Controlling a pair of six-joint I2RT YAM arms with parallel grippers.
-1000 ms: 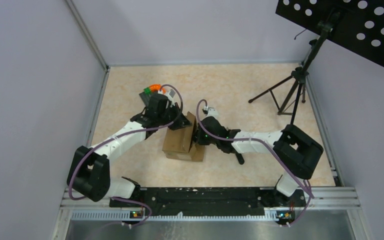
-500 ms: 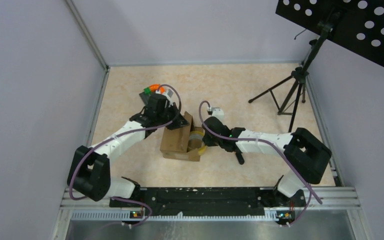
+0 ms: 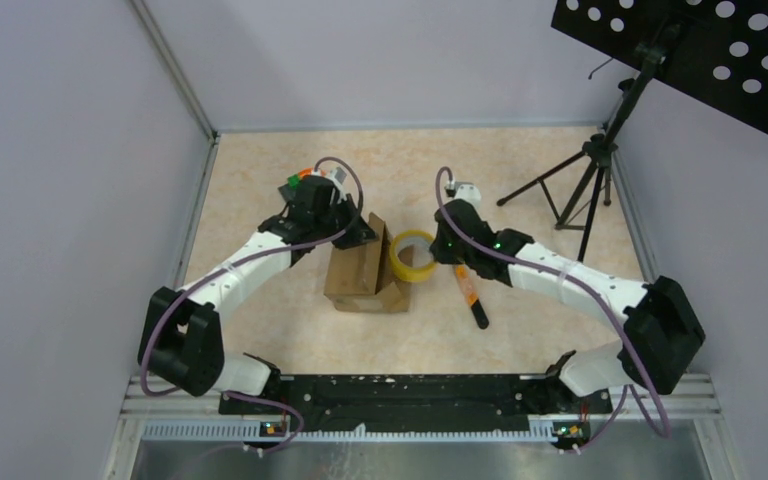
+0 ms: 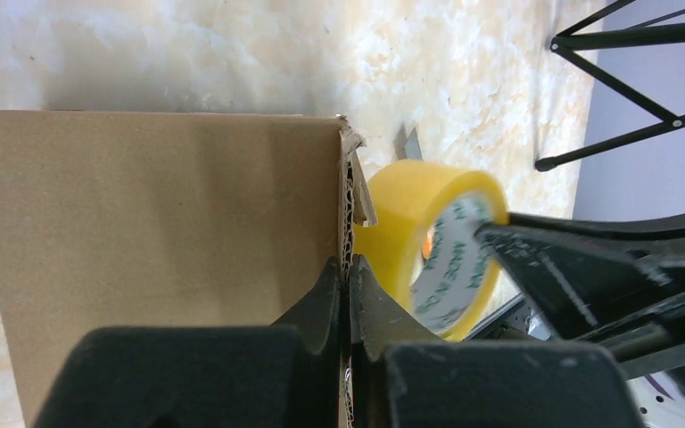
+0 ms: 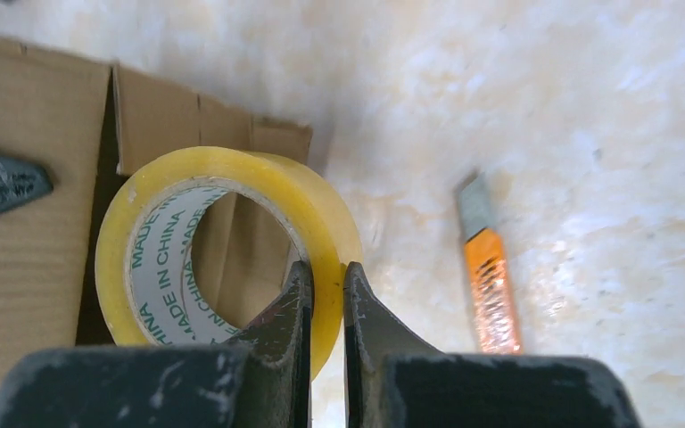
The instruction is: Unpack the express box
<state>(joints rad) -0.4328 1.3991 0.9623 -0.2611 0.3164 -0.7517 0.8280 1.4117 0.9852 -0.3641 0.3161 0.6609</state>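
My right gripper will move outward, away from the box, then lower the roll there and release it, because the tabletop beyond the box cutter's blade is bare.
The express box (image 3: pixel 360 275), a small brown cardboard carton, lies on its side mid-table with its flaps open to the right. My left gripper (image 3: pixel 368 232) is shut on the box's upper flap (image 4: pixel 160 214); its jaws pinch the corrugated edge. My right gripper (image 3: pixel 438 250) is shut on the wall of a yellow tape roll (image 3: pixel 412 255) and holds it just right of the box's opening. The roll fills the right wrist view (image 5: pixel 223 241), with the box's flaps (image 5: pixel 36 205) behind it, and also shows in the left wrist view (image 4: pixel 437 241).
An orange box cutter (image 3: pixel 470 292) lies on the table right of the box, under my right arm; it also shows in the right wrist view (image 5: pixel 489 276). A green and orange object (image 3: pixel 305 177) sits behind my left wrist. A black tripod stand (image 3: pixel 590 180) stands at the back right.
My right gripper has drawn the tape roll out of the box and moved it right and back. My left gripper still holds the flap, which stands more upright.
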